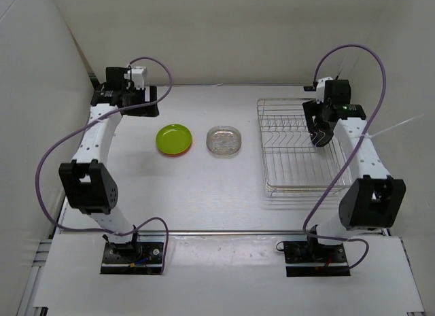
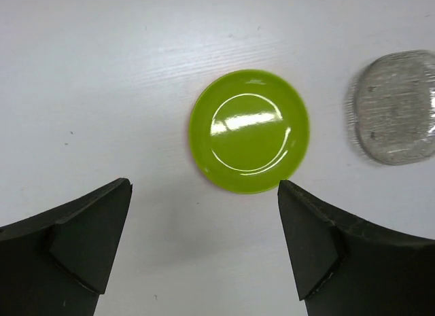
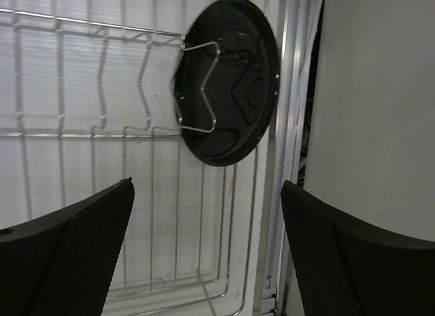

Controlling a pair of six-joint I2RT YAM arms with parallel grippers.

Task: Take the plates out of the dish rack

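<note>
The black plate's wall-side rim (image 1: 330, 136) (image 3: 273, 87) stands clear of the dish rack's bent wire. My right gripper should move outward, toward the white wall, and down onto it.
A yellow-green plate (image 1: 174, 137) (image 2: 249, 131) lies flat on the table, stacked on an orange plate whose rim (image 1: 181, 153) peeks out beneath it. A clear plate (image 1: 224, 141) (image 2: 397, 107) lies just to its right. The black plate (image 3: 231, 78) stands on edge in the dish rack (image 1: 299, 173) (image 3: 102, 132), held by a bent wire prong near the rack's wall-side edge. My left gripper (image 1: 151, 102) (image 2: 204, 183) hovers open and empty, back from the green plate. Over the rack, my right gripper (image 1: 319, 136) (image 3: 207, 183) is open and short of the black plate.
A white wall (image 3: 380, 92) runs close along the rack's right side. The table's back wall stands just behind both grippers. The rack's other prong slots (image 3: 102, 78) hold nothing.
</note>
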